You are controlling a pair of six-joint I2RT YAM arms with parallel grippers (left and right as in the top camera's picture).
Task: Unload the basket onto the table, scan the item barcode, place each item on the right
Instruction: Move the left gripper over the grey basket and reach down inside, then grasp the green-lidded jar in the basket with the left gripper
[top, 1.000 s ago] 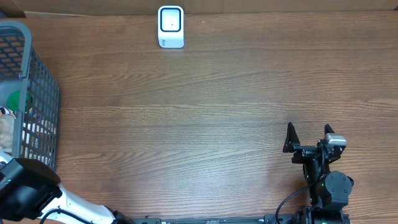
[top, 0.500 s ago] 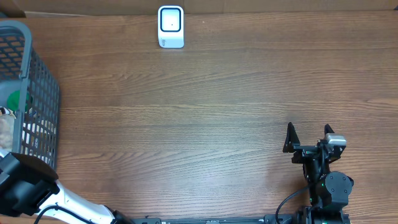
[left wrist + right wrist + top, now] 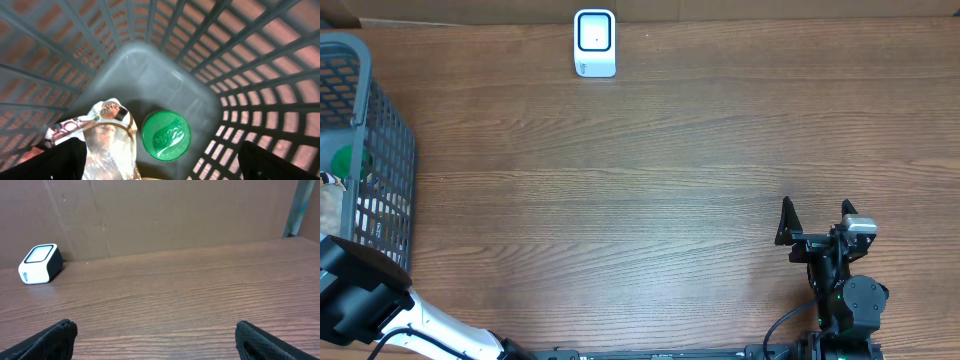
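My left gripper should next go deeper down into the basket and outward, with its open fingers on both sides of the round green lid (image 3: 344,162) (image 3: 166,135), which is clear of the crinkled packet.
My left gripper (image 3: 160,154) hangs open inside the grey mesh basket (image 3: 380,150), with nothing between its fingers. Below it lie two items: a round green lid or tub (image 3: 165,135) and, to its left, a crinkled clear-and-brown packet (image 3: 107,137). No barcode shows on either. The overhead view shows the left arm (image 3: 355,300) at the bottom left corner, beside the basket. The white scanner (image 3: 595,43) stands at the table's far edge, also in the right wrist view as the scanner (image 3: 40,264). My right gripper (image 3: 816,212) rests open at the near right, holding nothing.
A brown cardboard wall (image 3: 165,215) runs along the back of the wooden table (image 3: 650,180). The basket's walls (image 3: 260,75) close in around the left gripper on all sides.
The left arm has shifted slightly toward the upper left in the overhead view. The right arm has not moved.
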